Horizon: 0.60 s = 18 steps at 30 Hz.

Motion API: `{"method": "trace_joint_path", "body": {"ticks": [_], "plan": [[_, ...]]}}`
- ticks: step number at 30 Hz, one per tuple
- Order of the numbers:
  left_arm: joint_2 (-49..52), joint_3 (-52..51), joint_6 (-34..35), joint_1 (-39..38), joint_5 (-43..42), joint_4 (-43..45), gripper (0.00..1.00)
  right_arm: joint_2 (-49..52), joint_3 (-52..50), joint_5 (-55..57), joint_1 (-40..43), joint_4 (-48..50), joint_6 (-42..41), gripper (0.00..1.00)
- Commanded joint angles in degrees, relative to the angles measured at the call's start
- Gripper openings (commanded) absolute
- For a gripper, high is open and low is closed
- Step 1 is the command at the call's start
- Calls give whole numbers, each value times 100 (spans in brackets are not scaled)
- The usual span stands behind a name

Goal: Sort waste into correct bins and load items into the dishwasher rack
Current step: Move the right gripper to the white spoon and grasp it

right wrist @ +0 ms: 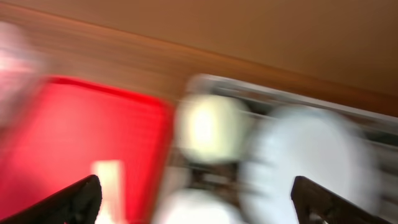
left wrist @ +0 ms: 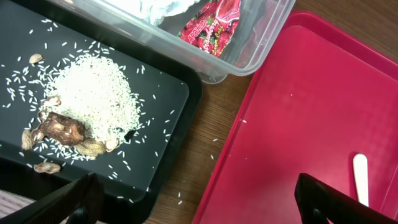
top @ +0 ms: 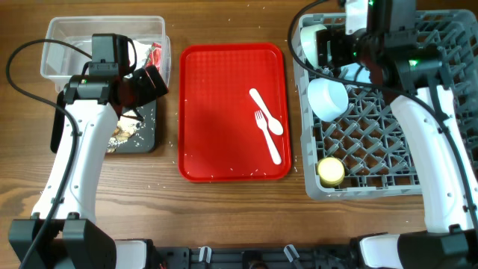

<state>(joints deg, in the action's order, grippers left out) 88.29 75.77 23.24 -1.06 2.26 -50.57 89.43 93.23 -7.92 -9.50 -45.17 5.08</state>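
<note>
I will bring my right gripper back from the rack and down onto the spoon's handle next to the fork before I load the white spoon [top: 265, 110].
The clear tub [top: 67, 37] holds the white napkin [left wrist: 161, 9] and the red wrapper [left wrist: 211, 25]. The black tray [top: 146, 134] holds rice and brown food scraps [left wrist: 87, 99]. My left gripper [left wrist: 199, 208] is open and empty, hovering over the black tray's right edge beside the tub [left wrist: 249, 43]. The white spoon [top: 265, 110] and fork [top: 270, 142] lie on the red serving tray [top: 216, 112]. The grey rack [top: 388, 142] holds a light blue bowl [top: 327, 97], a pale green bowl [top: 310, 41], a yellow cup [top: 331, 170] and a partly hidden light blue plate [top: 355, 72]. My right gripper [right wrist: 196, 205] is open and empty above the rack's far left corner.
Loose rice grains lie on the wood between the black tray and the red serving tray [left wrist: 298, 124]. A white utensil handle [left wrist: 360, 177] shows at the left wrist view's lower right. The right wrist view is heavily blurred. Cables run along both arms.
</note>
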Motion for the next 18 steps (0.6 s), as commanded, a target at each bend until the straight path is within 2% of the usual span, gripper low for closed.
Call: {"method": "trace_joint_path", "body": {"ticks": [1, 6, 10, 15, 18], "plan": [[33, 85, 15, 33, -4, 13, 100, 337, 9, -2288, -157, -35, -721, 87], [33, 85, 15, 33, -4, 13, 100, 1154, 7, -1314, -800, -295, -1320, 81], [33, 85, 15, 33, -4, 13, 100, 1827, 7, -1040, -1237, -612, -1460, 67], [33, 85, 15, 33, -4, 13, 100, 2509, 7, 131, -1545, -896, -1878, 64], [33, 85, 15, 33, -4, 13, 100, 2855, 7, 433, -1556, -1049, -1899, 61]]}}
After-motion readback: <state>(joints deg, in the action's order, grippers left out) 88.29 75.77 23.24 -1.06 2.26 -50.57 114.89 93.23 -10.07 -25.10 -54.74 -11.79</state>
